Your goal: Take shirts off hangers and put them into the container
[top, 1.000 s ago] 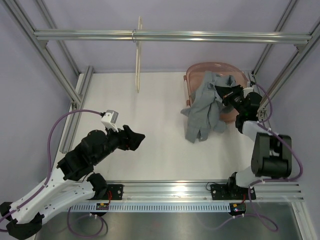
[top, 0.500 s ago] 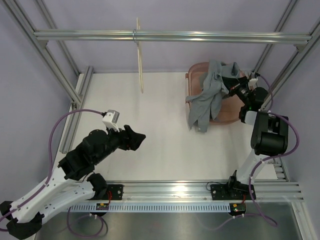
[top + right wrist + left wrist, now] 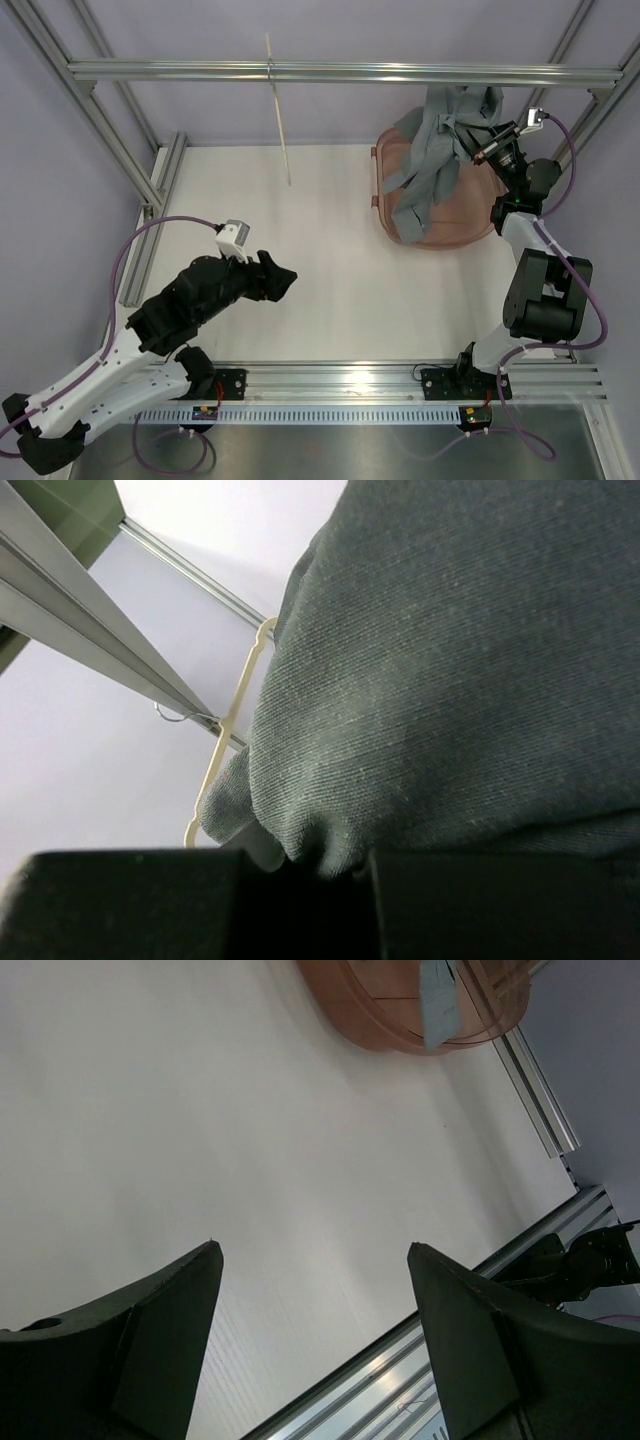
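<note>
The shirt's lower end already hangs over the pinkish-brown container point(image 3: 450, 225) below, so the right gripper needs to go down toward the container and let go of the cloth.
The grey shirt point(image 3: 437, 150) hangs in the air above the pinkish-brown container point(image 3: 450, 225) at the back right, its lower end dangling into the tub. My right gripper point(image 3: 478, 150) is raised high and shut on the shirt's cloth point(image 3: 450, 680), which fills the right wrist view. The cream hanger point(image 3: 279, 115) hangs bare from the top bar at the back left and also shows past the cloth as the hanger point(image 3: 222, 740). My left gripper point(image 3: 283, 283) hovers over the table at the front left, open and empty point(image 3: 312, 1250). The container point(image 3: 400, 1010) shows far off in the left wrist view.
An aluminium frame bar point(image 3: 340, 72) crosses the back, with slanted posts point(image 3: 70, 85) at both sides. Rails run along the table's left edge point(image 3: 150, 215) and near edge point(image 3: 400, 375). The right arm's cable point(image 3: 575, 160) loops beside the right post.
My right gripper has lifted the shirt up and back, and it still hangs over the container. The hanger has swung slightly. The left arm shifted only a little.
</note>
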You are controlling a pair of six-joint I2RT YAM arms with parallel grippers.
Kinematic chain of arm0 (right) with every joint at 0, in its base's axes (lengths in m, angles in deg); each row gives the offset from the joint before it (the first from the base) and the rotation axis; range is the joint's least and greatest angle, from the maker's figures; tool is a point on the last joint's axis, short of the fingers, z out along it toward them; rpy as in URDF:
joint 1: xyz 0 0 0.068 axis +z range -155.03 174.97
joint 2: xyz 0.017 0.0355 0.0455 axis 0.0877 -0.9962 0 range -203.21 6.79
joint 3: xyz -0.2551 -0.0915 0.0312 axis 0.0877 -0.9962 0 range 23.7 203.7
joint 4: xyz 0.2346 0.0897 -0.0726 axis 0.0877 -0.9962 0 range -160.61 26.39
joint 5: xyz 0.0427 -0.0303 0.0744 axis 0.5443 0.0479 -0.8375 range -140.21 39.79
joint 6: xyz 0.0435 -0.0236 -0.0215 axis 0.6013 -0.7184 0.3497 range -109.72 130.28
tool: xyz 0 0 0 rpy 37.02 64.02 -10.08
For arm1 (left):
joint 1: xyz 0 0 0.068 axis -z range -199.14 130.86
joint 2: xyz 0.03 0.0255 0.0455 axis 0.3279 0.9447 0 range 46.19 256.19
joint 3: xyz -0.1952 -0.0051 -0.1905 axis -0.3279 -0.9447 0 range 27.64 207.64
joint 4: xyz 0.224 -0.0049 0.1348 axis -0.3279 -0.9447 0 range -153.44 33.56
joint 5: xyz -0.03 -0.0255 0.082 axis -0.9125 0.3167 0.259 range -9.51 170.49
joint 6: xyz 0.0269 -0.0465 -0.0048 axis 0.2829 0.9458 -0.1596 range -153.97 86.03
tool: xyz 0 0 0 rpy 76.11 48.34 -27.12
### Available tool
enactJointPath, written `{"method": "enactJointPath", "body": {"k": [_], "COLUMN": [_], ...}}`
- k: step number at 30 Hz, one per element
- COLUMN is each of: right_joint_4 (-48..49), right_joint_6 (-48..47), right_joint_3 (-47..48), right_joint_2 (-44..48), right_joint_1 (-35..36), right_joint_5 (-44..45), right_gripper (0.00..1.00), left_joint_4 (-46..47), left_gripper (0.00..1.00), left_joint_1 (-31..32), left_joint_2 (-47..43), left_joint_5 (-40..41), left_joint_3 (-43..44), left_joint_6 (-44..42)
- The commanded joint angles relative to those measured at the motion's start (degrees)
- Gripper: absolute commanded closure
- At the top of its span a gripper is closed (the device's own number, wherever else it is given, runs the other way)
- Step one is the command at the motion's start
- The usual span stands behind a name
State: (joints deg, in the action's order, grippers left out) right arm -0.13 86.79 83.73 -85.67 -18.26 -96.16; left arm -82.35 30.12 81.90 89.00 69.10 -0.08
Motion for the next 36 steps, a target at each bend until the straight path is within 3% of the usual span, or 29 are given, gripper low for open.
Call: {"method": "enactJointPath", "body": {"k": [1,8,10,11,12,14,15,18,19,20,22,23,27,36], "right_joint_4": [6.56,-2.47,-15.0,-21.23,-34.52,-47.16,-59.06,-68.53,-69.54,-69.46,-70.51,-70.17,-65.43,-60.24], "right_joint_6": [4.69,-3.79,-9.94,-17.81,-22.24,-35.64,-39.21,-45.39,-46.09,-46.1,-45.58,-45.49,-42.85,-37.66], "right_joint_3": [1.93,4.92,6.06,6.5,8.5,11.5,15.17,18.0,18.36,18.11,18.11,17.93,13.02,1.17], "right_joint_2": [-0.08,-1.75,-0.53,1.13,1.76,3.25,3.26,2.56,2.12,1.24,-0.34,-0.69,0.7,10.45], "right_joint_1": [-0.04,-0.04,0.22,0.57,1.19,4.69,6.1,9.54,9.8,9.81,9.81,9.81,9.81,9.81], "right_joint_5": [2.01,1.48,2.35,3.58,6.98,16.35,20.42,28.44,29.25,29.25,28.73,27.16,26.7,29.34], "right_gripper": [1.0,1.0,1.0,1.0,1.0,1.0,1.0,0.96,0.88,0.63,0.38,0.31,0.17,0.17], "left_joint_4": [2.71,1.13,0.95,1.04,1.3,1.74,2.44,3.93,4.2,4.46,4.55,4.38,2.98,1.48], "left_gripper": [0.21,0.21,0.2,0.2,0.2,0.2,0.2,0.2,0.2,0.2,0.2,0.2,0.2,0.2], "left_joint_1": [0.31,0.23,0.32,0.23,0.31,0.23,0.23,0.23,0.31,0.32,0.32,0.4,0.4,0.4], "left_joint_2": [-0.99,-1.69,-1.69,-1.6,-1.6,-1.25,-1.08,0.15,0.59,0.68,0.42,0.25,-0.98,-2.65], "left_joint_5": [-1.04,-0.52,-0.6,-0.69,-0.78,-1.04,-1.48,-2.88,-3.24,-3.33,-3.68,-3.51,-2.36,-1.13], "left_joint_3": [0.12,1.17,1.26,1.26,1.18,1.09,1.0,0.74,0.65,0.47,0.47,0.47,0.56,-0.32], "left_joint_6": [-0.93,-1.72,-1.9,-1.98,-2.07,-2.07,-2.07,-1.55,-1.46,-1.37,-1.11,-1.11,-1.11,-0.58]}}
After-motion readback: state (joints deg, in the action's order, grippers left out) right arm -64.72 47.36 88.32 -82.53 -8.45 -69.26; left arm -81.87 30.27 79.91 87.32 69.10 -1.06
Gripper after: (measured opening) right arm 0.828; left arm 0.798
